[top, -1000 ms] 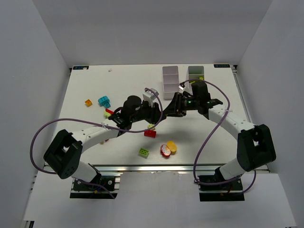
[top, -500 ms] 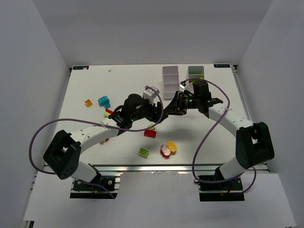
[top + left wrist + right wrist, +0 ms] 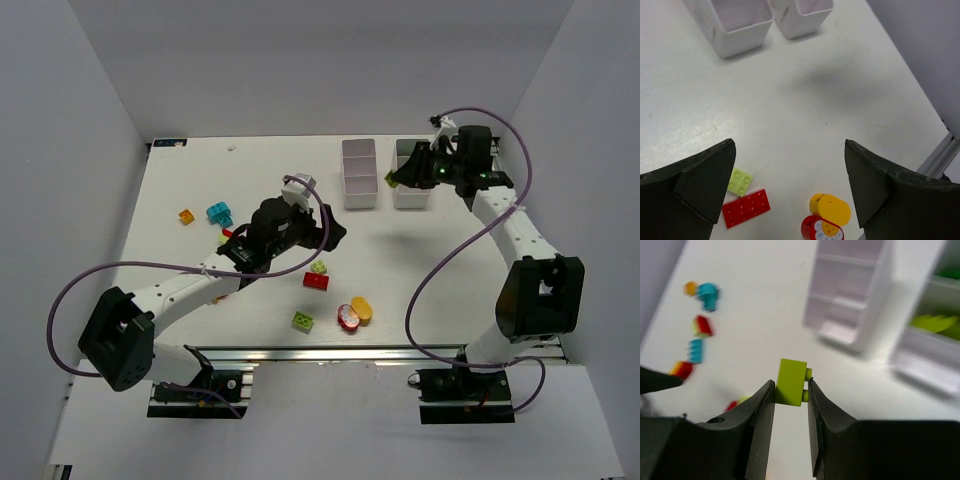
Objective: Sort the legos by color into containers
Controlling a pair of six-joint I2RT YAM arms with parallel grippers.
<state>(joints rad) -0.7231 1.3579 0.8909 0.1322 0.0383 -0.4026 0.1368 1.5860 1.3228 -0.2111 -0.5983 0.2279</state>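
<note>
The lime pieces point(image 3: 935, 324) lie in the white container's middle section, beside the green one. My right gripper will move outward next and bring the lime lego brick point(image 3: 791, 382) down into that section.
My right gripper point(image 3: 791, 390) is shut on a lime lego brick point(image 3: 791, 382), its studs against the right finger. In the top view it point(image 3: 398, 177) hangs by the left side of the right white container point(image 3: 412, 192), which holds lime pieces point(image 3: 935, 324). The left container point(image 3: 359, 175) stands beside it. My left gripper point(image 3: 790, 185) is open and holds nothing, hovering over the table's middle point(image 3: 333, 236). Below it lie a small lime plate point(image 3: 739, 181), a red plate point(image 3: 746, 207), a yellow rounded piece point(image 3: 830, 209) and a red flower piece point(image 3: 822, 230).
More legos lie at the left: orange point(image 3: 186, 216), cyan point(image 3: 219, 214) and red point(image 3: 231, 234). A green brick point(image 3: 302, 321) sits near the front edge. White walls close in the table on three sides. Purple cables loop off both arms.
The grippers were tip to tip at the table's middle. My left gripper has opened and drawn back left. My right arm has swung to the back right with the lime brick.
</note>
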